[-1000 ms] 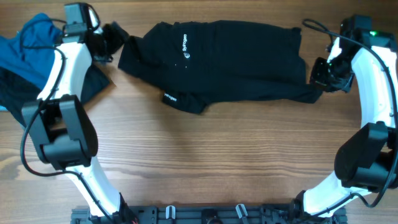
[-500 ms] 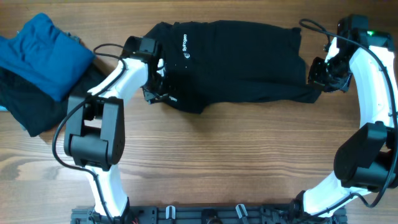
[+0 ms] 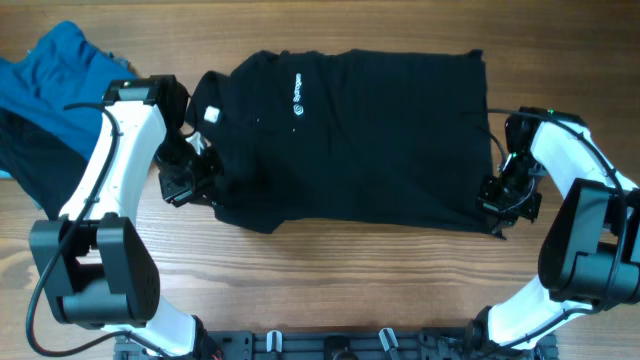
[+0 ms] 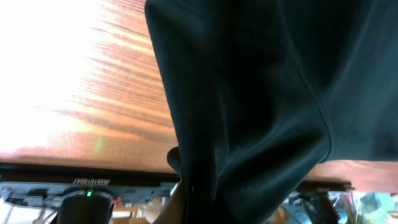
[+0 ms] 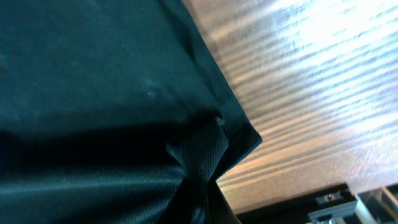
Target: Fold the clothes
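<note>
I am holding the garment's near corner in my right gripper. Next I need to carry it outward over the garment along its side edge and let it go, since that side edge lies flat.
The clothes are one large black garment spread flat across the middle of the table. It has a small white logo and a white tag near its left end. My left gripper is shut on the garment's near-left edge; in the left wrist view black cloth runs down into the left gripper. My right gripper is shut on the near-right corner, and the right wrist view shows the cloth bunched where it enters the right gripper.
A folded bright blue garment lies at the far left corner, on top of a plain black folded one. Bare wooden tabletop stretches between the garment and the near edge.
The left gripper came in from the far left and shut on the garment's left edge. Both grippers moved toward the near edge, and the garment now lies wider and flatter.
</note>
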Controlling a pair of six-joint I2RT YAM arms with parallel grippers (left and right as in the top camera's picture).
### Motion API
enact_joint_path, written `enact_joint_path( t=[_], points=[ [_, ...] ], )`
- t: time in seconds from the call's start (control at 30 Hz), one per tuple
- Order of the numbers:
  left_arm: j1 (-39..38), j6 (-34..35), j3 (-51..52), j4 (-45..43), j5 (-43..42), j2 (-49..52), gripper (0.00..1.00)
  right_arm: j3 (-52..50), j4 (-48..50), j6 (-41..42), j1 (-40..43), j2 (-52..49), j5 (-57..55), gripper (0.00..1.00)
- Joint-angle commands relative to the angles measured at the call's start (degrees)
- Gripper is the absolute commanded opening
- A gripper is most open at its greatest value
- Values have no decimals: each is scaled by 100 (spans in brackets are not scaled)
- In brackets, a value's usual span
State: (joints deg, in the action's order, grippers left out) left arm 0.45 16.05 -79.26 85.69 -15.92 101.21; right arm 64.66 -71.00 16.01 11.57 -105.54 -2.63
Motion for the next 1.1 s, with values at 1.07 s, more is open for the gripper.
enact_joint_path(
  t=[1.07],
  points=[
    [-623, 308, 31, -3386, -28, 472, 4, -107, 2743, -455, 210, 1141, 957, 5]
  ],
)
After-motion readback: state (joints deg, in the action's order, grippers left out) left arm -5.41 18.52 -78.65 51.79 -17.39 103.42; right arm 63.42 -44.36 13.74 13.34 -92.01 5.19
